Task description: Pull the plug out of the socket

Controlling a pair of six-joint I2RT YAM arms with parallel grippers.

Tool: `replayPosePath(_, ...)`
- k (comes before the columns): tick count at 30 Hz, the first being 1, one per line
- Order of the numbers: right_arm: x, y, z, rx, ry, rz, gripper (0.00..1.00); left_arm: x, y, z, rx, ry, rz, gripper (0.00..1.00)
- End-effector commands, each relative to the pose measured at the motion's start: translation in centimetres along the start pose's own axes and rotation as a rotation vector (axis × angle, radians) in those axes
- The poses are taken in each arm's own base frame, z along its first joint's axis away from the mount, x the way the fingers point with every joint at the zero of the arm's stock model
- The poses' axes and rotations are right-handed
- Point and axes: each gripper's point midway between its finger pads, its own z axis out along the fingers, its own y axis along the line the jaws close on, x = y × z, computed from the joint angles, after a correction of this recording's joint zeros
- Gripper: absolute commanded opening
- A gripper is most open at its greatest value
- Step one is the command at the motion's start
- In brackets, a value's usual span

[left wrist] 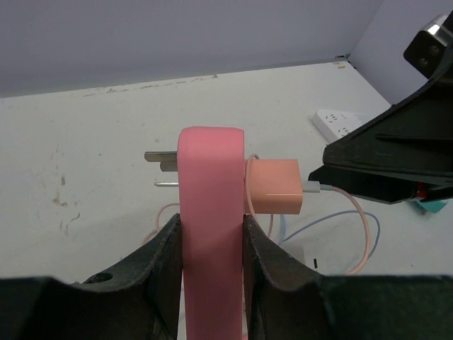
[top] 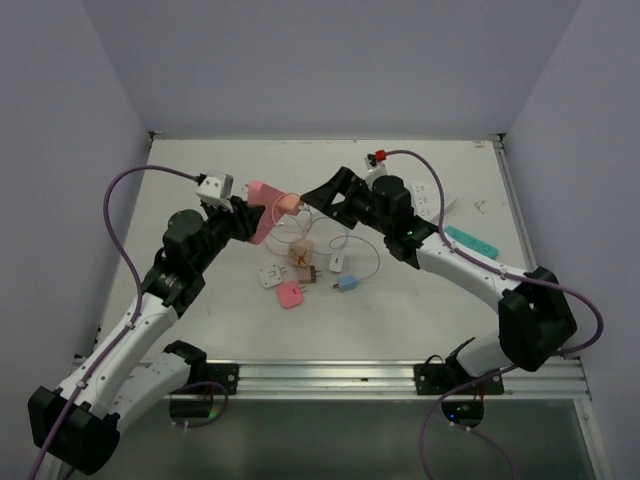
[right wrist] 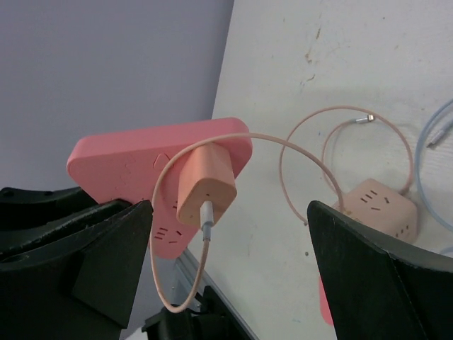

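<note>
My left gripper is to lower the pink socket next, down and to the left in the top view, away from the cables, and let go of it, since the table is bare there.
My left gripper (left wrist: pixel 211 234) is shut on a pink socket strip (left wrist: pixel 211 184), holding it upright above the table (top: pixel 262 208). A peach plug (left wrist: pixel 276 188) sits in the strip's right face, and its thin peach cable (right wrist: pixel 297 152) loops down to the table. My right gripper (right wrist: pixel 230 212) stands open just to the right of the plug (top: pixel 289 204). The plug (right wrist: pixel 205 184) shows ahead between its two fingers (right wrist: pixel 85 262), and neither finger touches it. Metal prongs (left wrist: pixel 159 157) stick out of the strip's left face.
On the table below lie a peach cube socket (top: pixel 300 252), a white adapter (top: pixel 270 275), a pink adapter (top: pixel 290 294), a small white plug (top: pixel 338 264) and a blue plug (top: pixel 347 282) with looping cables. A white power strip (top: pixel 437 203) and a teal strip (top: pixel 470 240) lie at the right.
</note>
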Motion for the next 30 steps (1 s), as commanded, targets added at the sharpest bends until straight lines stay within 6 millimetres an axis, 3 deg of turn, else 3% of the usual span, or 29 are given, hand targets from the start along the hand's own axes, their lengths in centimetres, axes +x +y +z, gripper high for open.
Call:
replayPosePath(1, -0.9, 3.1, 1.7, -0.07, -0.036, 0.106, 0.94, -3.3, -1.4, -0.3, 0.065, -0.127, 0.021, 0.0)
replayPosePath(7, 0.2, 4.3, 3.4, -0.12, 0.003, 0.182, 0.84, -3.2, -1.3, -0.1, 0.066, -0.132, 0.021, 0.0)
replayPosePath(10, 1.2, 4.1, 4.0, -0.111, 0.037, 0.191, 0.71, -2.6, -1.1, 0.1, 0.056, -0.123, 0.021, 0.0)
replayPosePath(14, 1.6, 3.5, 4.3, -0.107, 0.041, 0.213, 0.47, -2.6, -1.0, 0.0, 0.053, -0.133, 0.021, 0.0)
replayPosePath(22, 2.4, 2.8, 3.4, -0.091, 0.067, 0.238, 0.0, -2.6, 1.0, -0.2, -0.055, -0.131, 0.036, 0.0)
replayPosePath(30, 1.9, 1.8, 1.3, -0.067, 0.09, 0.301, 0.0, -1.9, 5.5, -0.6, -0.303, -0.117, 0.05, 0.0)
